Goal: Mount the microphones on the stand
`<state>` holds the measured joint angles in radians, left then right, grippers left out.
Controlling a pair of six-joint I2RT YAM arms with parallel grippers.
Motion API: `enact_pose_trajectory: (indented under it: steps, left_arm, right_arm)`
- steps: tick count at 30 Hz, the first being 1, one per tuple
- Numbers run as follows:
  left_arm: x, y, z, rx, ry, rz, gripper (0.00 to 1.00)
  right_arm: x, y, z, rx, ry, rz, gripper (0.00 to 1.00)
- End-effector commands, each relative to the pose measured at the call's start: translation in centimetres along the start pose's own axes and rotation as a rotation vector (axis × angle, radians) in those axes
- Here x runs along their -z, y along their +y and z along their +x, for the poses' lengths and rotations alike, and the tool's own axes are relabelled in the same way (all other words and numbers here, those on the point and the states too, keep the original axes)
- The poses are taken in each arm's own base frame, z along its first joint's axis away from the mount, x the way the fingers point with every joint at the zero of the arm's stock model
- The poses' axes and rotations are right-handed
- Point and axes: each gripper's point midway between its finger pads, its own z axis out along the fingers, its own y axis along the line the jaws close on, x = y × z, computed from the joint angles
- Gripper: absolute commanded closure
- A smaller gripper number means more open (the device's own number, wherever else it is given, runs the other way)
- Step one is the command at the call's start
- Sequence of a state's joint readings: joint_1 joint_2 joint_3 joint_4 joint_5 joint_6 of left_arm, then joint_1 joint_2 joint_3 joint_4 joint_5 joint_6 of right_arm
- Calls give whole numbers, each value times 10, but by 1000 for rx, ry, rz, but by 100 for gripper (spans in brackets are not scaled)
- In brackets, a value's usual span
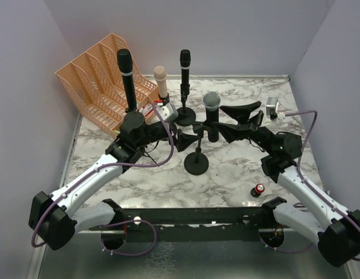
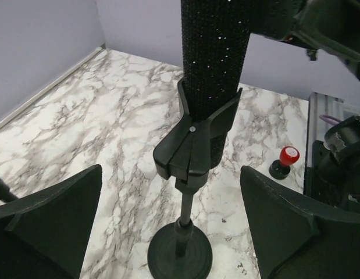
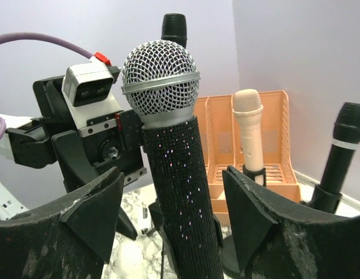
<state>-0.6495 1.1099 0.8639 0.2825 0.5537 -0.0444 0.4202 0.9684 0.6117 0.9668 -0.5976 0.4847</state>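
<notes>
The microphone stands in the clip, so my right gripper should leave its glittery body, lower and close around the front stand's pole.
The black microphone with the silver mesh head stands upright in the clip of the front stand, above its round base. My left gripper is open, its fingers on either side of the stand's pole without touching it. My right gripper is open, its fingers flanking the glittery microphone body with gaps on both sides. Behind it, a tall black microphone, a peach-pink one and another black one stand upright in their stands.
A peach slotted file organizer lies at the back left. A small red-topped emergency stop button stands on the marble table near the right arm and also shows in the left wrist view. Walls close in on three sides.
</notes>
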Motion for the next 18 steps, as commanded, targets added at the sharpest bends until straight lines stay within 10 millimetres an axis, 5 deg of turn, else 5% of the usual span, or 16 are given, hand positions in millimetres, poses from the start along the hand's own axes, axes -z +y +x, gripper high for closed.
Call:
enact_pose_trajectory:
  steps: [1, 11, 18]
  left_arm:
    - [16, 9, 10, 40, 24, -111, 2]
    - [46, 7, 22, 124, 11, -220, 2]
    - [51, 3, 9, 110, -26, -214, 2]
  right_arm:
    - [21, -15, 19, 4, 95, 146, 27]
    - [85, -22, 90, -64, 368, 320, 28]
    - [101, -15, 131, -213, 353, 300, 31]
